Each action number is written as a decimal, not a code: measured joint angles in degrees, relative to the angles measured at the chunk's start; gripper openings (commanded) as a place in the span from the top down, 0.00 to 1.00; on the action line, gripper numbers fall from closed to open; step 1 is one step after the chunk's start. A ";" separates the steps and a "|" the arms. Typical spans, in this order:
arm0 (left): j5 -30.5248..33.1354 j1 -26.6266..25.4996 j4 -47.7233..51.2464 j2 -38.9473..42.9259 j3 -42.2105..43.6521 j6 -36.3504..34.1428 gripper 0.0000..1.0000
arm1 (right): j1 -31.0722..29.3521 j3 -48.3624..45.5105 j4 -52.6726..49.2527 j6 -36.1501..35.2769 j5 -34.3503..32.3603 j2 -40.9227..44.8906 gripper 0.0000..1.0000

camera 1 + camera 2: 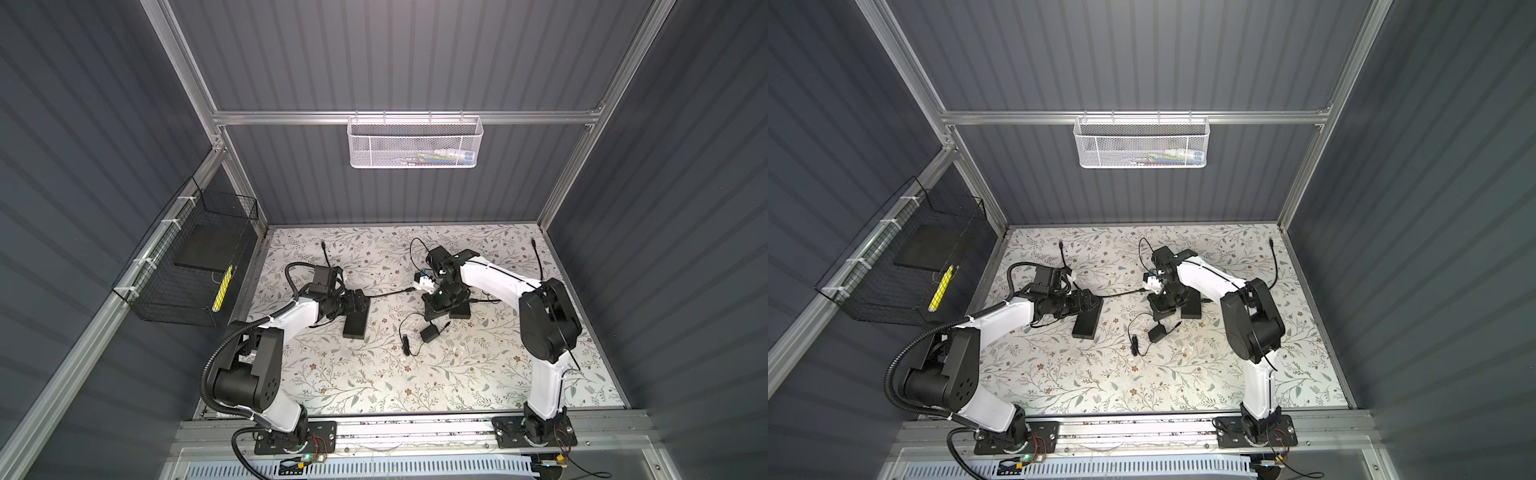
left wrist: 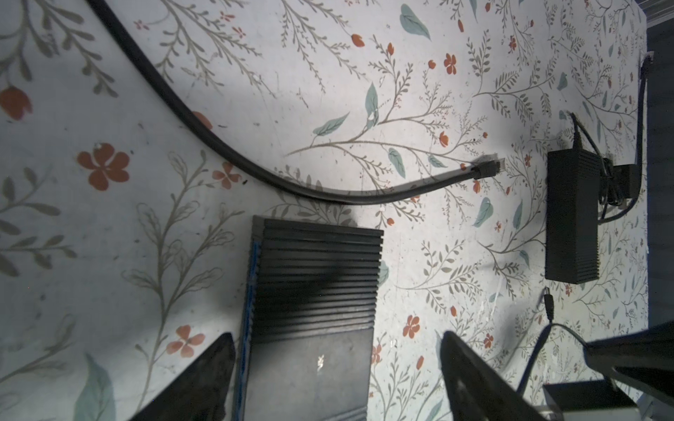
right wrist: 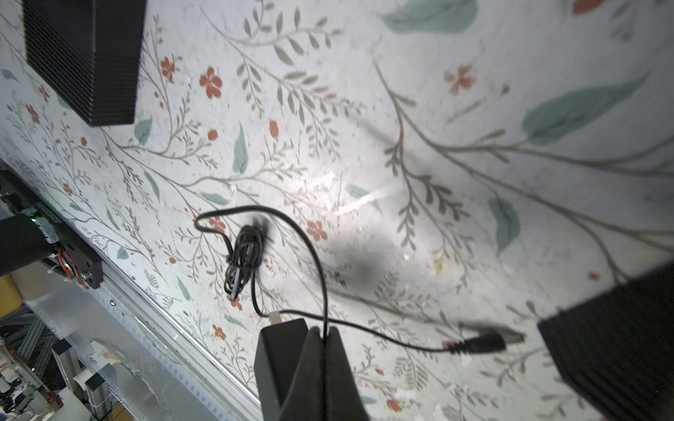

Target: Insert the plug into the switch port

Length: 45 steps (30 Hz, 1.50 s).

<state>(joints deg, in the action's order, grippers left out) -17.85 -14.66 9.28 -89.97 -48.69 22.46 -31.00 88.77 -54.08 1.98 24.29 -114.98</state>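
Note:
My right gripper has the thin cord's barrel plug outside its fingers, so next it will move down toward the floral mat (image 1: 417, 331) (image 3: 289, 286) beside the coil below it and release the cord.
My left gripper (image 2: 337, 335) is open, and its two fingers straddle the end of a ribbed black switch (image 2: 313, 291) without touching it. In both top views that switch (image 1: 356, 322) (image 1: 1087, 322) lies left of centre under the left gripper (image 1: 361, 301). A thick black network cable ends in a clear plug (image 2: 600, 167) on the mat beyond the switch. My right gripper (image 3: 324, 330) is shut on the thin black cord (image 3: 317, 255) of a small power adapter (image 3: 277, 361). The cord's barrel plug (image 3: 481, 342) lies free beside a second switch (image 3: 612, 346).
The adapter (image 1: 430, 333) and its coiled cord (image 1: 405, 345) lie mid-table on the floral mat. The second switch (image 1: 461, 309) sits partly under the right arm. Loose cables (image 1: 326, 253) (image 1: 538, 257) lie at the back. Baskets hang on the back rail (image 1: 413, 141) and left wall (image 1: 191, 266).

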 measured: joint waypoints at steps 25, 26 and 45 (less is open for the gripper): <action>-1.51 -0.26 0.00 2.08 1.90 -0.85 0.14 | 1.64 -5.66 5.92 2.84 -10.62 3.63 0.65; -1.51 -0.26 -0.02 2.01 1.88 -0.85 0.14 | 1.64 -7.96 6.95 4.13 -11.15 6.58 0.64; -1.53 -0.26 -0.59 -0.70 1.81 -0.37 0.14 | 0.20 -35.95 36.44 47.28 -14.49 19.54 0.68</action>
<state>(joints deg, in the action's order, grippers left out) -19.38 -14.92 8.69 -90.67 -46.87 22.09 -30.81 52.82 -17.65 49.25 9.80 -95.44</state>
